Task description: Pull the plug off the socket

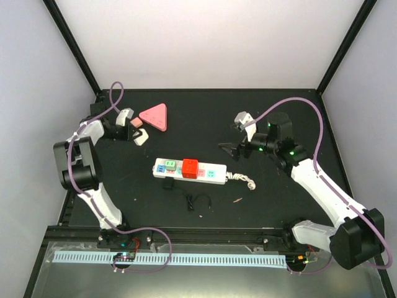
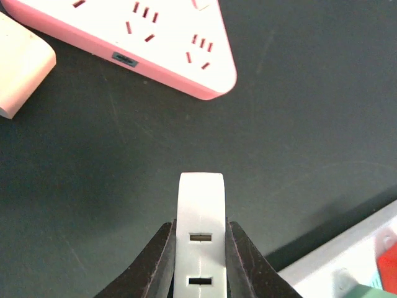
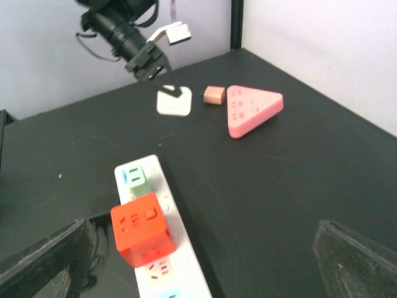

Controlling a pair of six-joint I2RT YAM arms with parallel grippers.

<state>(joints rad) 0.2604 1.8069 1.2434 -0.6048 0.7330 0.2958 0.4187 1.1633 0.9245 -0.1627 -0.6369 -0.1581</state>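
My left gripper lowers the white plug [image 2: 201,211] onto the bare table near the peach adapter next. That patch of table lies clear of the socket strip [image 1: 211,173].
The long white socket strip [image 1: 211,173] lies mid-table with a knotted white cord [image 1: 243,179] at its right end. A red cube plug [image 1: 190,167] and a small green plug [image 1: 169,166] sit in it; both also show in the right wrist view, the red cube [image 3: 142,228] and the green plug [image 3: 135,180]. My right gripper [image 1: 234,138] is open and empty, right of and above the strip [image 3: 186,267]. My left gripper [image 1: 136,134] is shut on a white plug [image 2: 201,211] at the far left, away from the strip.
A pink triangular socket block [image 1: 155,116] and a small peach adapter [image 1: 133,123] lie at the back left, close to the left gripper. A small black box [image 1: 169,184] and a thin black cable [image 1: 198,202] lie just in front of the strip.
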